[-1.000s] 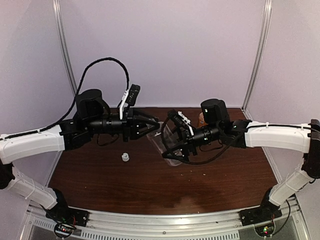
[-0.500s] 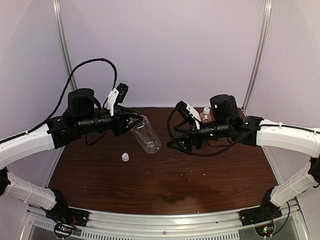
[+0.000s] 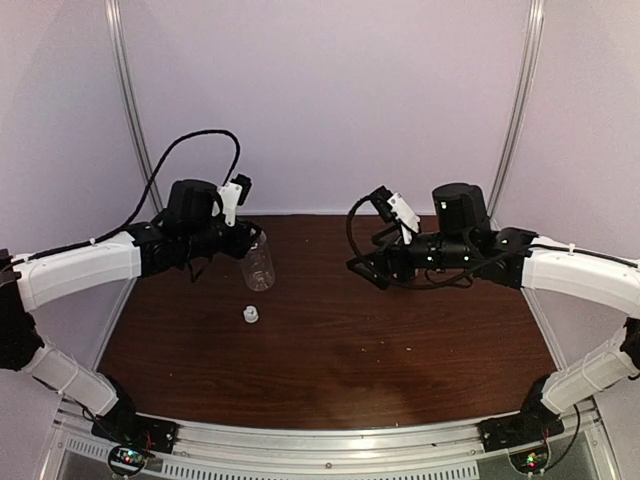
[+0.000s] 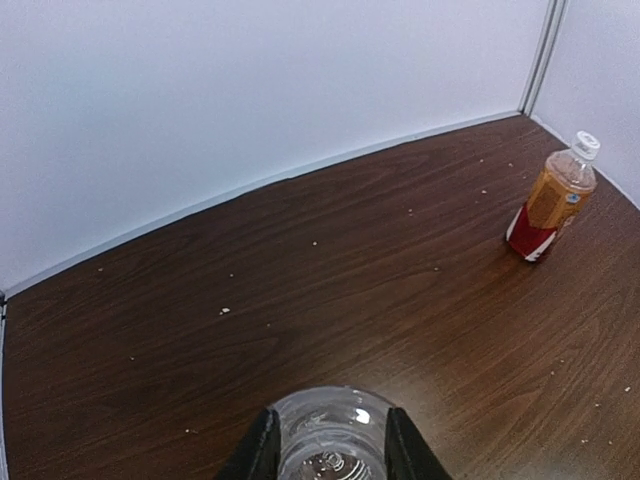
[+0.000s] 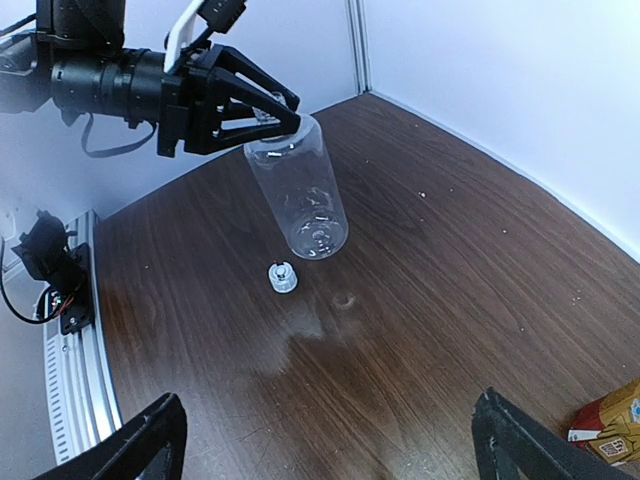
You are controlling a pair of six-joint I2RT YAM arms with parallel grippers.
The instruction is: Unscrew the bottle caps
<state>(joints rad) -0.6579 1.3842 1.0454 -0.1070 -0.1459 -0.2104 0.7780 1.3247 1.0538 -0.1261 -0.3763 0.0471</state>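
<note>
I should next lower my left gripper to the bare wood beyond the loose white cap below, and release once the hanging clear bottle's base touches the tabletop.
My left gripper is shut on the clear bottle near its top end. The bottle hangs tilted, base down, over the back left of the table. It also shows in the right wrist view, as the clear bottle in the left gripper. One white cap lies loose on the table just in front of it. The amber bottle with the red-and-white label stands upright at the back right, its white cap on. My right gripper is wide open and holds nothing, well right of the clear bottle.
The brown wooden table is enclosed by pale walls with metal corner posts. Small crumbs dot the wood. The rail along the table's near edge shows in the right wrist view.
My left arm drew back to the left with the clear bottle and tipped it more upright. My right gripper, already open, pulled away from the bottle to the right.
</note>
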